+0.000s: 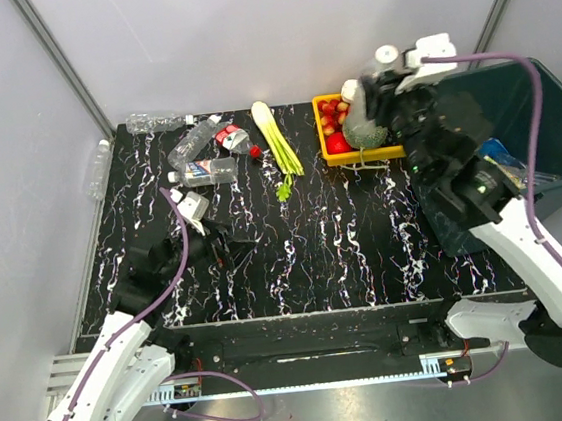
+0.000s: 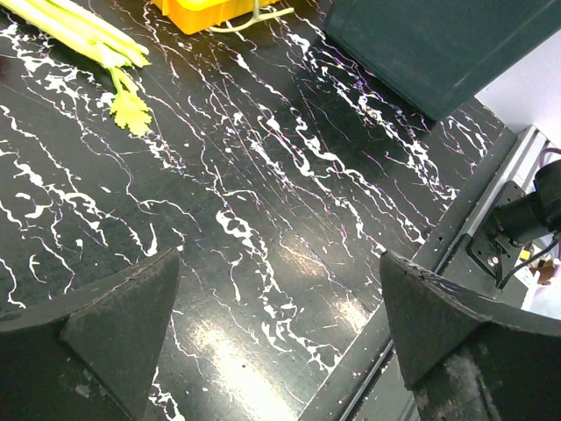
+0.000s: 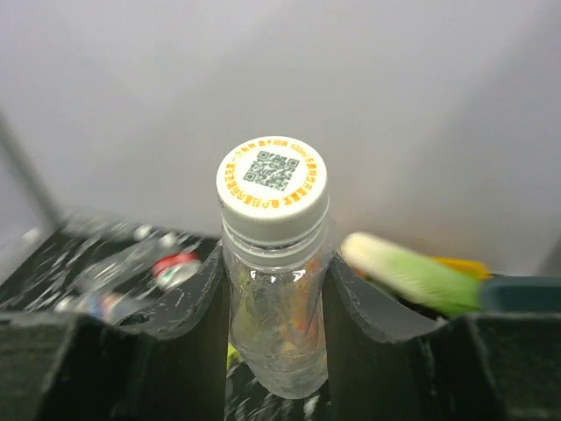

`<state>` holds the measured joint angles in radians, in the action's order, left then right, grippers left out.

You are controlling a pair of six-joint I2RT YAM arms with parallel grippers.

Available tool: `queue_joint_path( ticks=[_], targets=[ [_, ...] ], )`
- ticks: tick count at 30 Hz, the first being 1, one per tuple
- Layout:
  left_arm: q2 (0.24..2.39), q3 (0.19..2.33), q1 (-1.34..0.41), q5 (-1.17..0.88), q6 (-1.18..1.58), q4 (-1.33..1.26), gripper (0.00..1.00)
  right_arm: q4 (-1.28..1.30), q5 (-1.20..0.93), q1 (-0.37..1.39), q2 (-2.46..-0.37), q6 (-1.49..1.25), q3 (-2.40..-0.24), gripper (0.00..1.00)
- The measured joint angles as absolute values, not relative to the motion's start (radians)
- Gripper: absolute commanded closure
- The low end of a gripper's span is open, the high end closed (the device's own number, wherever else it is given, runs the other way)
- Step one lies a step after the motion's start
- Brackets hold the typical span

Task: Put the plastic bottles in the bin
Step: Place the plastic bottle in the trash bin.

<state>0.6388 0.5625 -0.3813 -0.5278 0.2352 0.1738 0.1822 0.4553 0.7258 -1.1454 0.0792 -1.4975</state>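
Note:
This bottle lies nearest my open left gripper, so I must turn it away from the bin (image 1: 551,102) and bring it outward, then down onto the blue-labelled bottle's middle (image 1: 205,172).
My right gripper (image 1: 371,108) is shut on a clear plastic bottle (image 1: 359,124) with a white cap and holds it up above the yellow tray, left of the bin (image 1: 551,102). In the right wrist view the bottle (image 3: 273,298) stands upright between the fingers (image 3: 184,324), cap (image 3: 273,175) on top. Several more clear bottles lie at the table's back left: one by the far edge (image 1: 156,121), one blue-labelled (image 1: 204,171), one red-labelled (image 1: 231,138). My left gripper (image 1: 226,238) is open and empty low over the table's left middle (image 2: 280,324).
A yellow tray (image 1: 353,127) of vegetables stands left of the bin; it also shows in the left wrist view (image 2: 210,10). Celery stalks (image 1: 276,139) lie in the back middle. One bottle (image 1: 99,169) lies off the table's left edge. The bin holds a clear bottle with a blue label (image 1: 501,152).

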Motion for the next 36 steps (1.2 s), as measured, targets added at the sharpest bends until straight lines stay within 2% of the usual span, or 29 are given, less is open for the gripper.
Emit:
queue_joint_path(
  ticks=[10,18,19,23,24,25,31,36],
  targets=[
    [0.638,0.563,-0.381,-0.511,0.236,0.191,0.01,0.085,0.695,0.544,-1.108,0.404,-1.577,0.88],
    [0.643,0.569,-0.381,-0.489,0.236,0.197,0.01,0.055,0.800,0.397,-1.109,0.553,-1.555,0.83],
    [0.643,0.572,-0.381,-0.480,0.235,0.201,0.01,0.049,0.810,0.387,-1.105,0.555,-1.540,0.80],
    [0.651,0.583,-0.381,-0.440,0.235,0.222,0.01,0.049,0.844,0.366,-1.088,0.556,-1.462,0.19],
    [0.656,0.587,-0.381,-0.427,0.235,0.228,0.01,0.049,0.855,0.363,-1.087,0.554,-1.440,0.06],
    [0.660,0.590,-0.381,-0.410,0.236,0.235,0.01,0.050,0.869,0.360,-1.087,0.556,-1.419,0.01],
    [0.631,0.609,-0.381,-0.247,0.304,0.257,0.01,0.160,0.898,0.357,-1.087,0.506,-1.371,0.01],
    [0.600,0.644,-0.381,-0.069,0.414,0.312,0.01,0.333,0.851,0.357,-1.094,0.399,-1.470,0.01]
  ],
)
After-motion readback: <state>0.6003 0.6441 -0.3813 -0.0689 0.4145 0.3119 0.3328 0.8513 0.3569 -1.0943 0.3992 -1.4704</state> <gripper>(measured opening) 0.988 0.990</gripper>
